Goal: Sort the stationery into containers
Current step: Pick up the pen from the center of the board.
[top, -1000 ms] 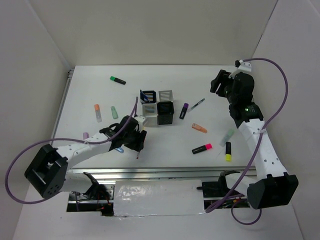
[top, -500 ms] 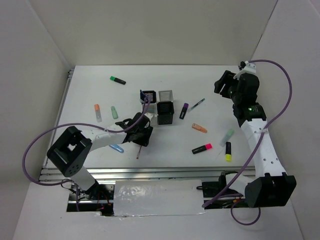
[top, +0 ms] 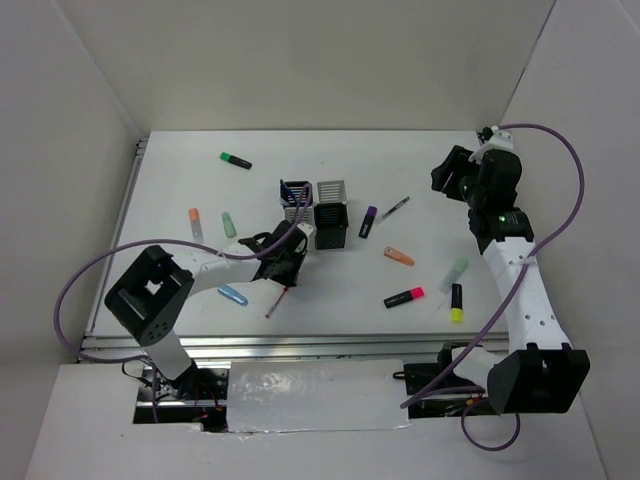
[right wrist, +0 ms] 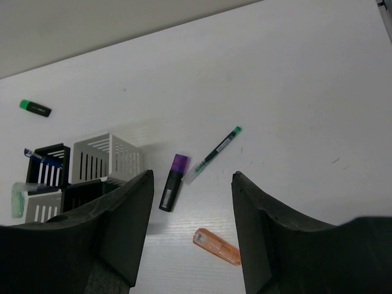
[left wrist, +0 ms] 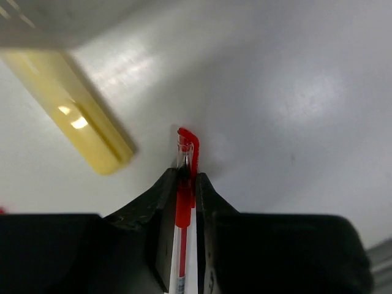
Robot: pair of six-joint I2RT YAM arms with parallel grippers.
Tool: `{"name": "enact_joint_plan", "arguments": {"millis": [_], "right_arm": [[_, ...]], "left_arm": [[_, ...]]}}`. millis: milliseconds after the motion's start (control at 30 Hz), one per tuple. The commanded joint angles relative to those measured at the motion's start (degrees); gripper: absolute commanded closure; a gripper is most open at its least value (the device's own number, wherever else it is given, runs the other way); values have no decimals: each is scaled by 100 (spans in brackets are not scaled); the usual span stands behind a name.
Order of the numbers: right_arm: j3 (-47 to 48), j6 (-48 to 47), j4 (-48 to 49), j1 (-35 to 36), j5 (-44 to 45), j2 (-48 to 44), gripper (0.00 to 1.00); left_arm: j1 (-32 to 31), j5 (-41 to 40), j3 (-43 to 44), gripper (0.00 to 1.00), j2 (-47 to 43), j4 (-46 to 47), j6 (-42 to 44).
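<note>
My left gripper rises outward next, tilts the red pen (top: 274, 302) upright above the far black cup (top: 297, 194), lowers and releases it, since blue pens already stand in the cup.
My left gripper (top: 282, 264) is shut on a thin red pen (top: 274, 302), just in front of the containers (top: 316, 213), a 2x2 block of black and silver-white slotted cups. The left wrist view shows the red pen (left wrist: 185, 184) pinched between the fingers, its capped end sticking out above the table. My right gripper (top: 455, 170) is open and empty, high over the far right. Between its fingers (right wrist: 122, 226) lie a purple-ended highlighter (right wrist: 171, 182), a green pen (right wrist: 212, 155) and an orange marker (right wrist: 216, 246). Blue pens (right wrist: 46, 162) stand in the far black cup.
Loose on the table are a green highlighter (top: 236, 160), an orange marker (top: 195, 225), a pale green marker (top: 229, 224), a blue marker (top: 233, 295), a pink highlighter (top: 404, 297) and a yellow highlighter (top: 456, 303). A blurred yellow marker (left wrist: 73, 110) lies near the left gripper.
My left arm has swung its elbow in and come down, and its gripper has closed on the red pen. My right gripper has shifted slightly right.
</note>
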Motion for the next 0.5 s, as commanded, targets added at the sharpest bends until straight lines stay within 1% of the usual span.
{"name": "enact_joint_plan", "arguments": {"millis": [0, 33, 67, 100, 133, 167, 233, 267, 300, 367, 400, 433, 467], "right_arm": [[-44, -55, 39, -24, -113, -144, 40], [-53, -63, 39, -24, -131, -162, 40], [-62, -81, 47, -15, -131, -171, 41], [-71, -81, 47, -15, -131, -188, 42], [-71, -72, 39, -15, -122, -214, 43], [-79, -63, 13, -15, -122, -215, 44], [-79, -46, -14, -15, -122, -232, 45], [-79, -37, -23, -24, -113, -232, 45], [-79, -46, -40, -15, -122, -215, 45], [-80, -28, -58, -15, -148, -162, 46], [-79, -19, -84, -7, -148, -92, 46], [-71, -19, -93, -6, -192, -48, 46], [-62, -63, -102, -6, -236, 13, 47]], "left_arm": [[-291, 671, -212, 87, -472, -293, 354], [-362, 673, -203, 90, -630, -293, 399], [-415, 899, -186, 94, -997, -241, 469], [-442, 1015, -177, 100, -1218, -188, 539], [-459, 1094, -186, 100, -1472, -83, 557], [-460, 1278, -221, 100, -2049, 240, 627], [-433, 1332, -265, 100, -2606, 706, 961], [-425, 1289, -300, 100, -3061, 1178, 1110], [-355, 1280, -300, 100, -3240, 1470, 1442], [-214, 1245, -195, 100, -3504, 1867, 1716], [-48, 1184, -108, 100, -3488, 2130, 1909], [32, 1165, 128, 100, -3444, 2202, 2189], [146, 1139, 244, 100, -3261, 2281, 2271]]}}
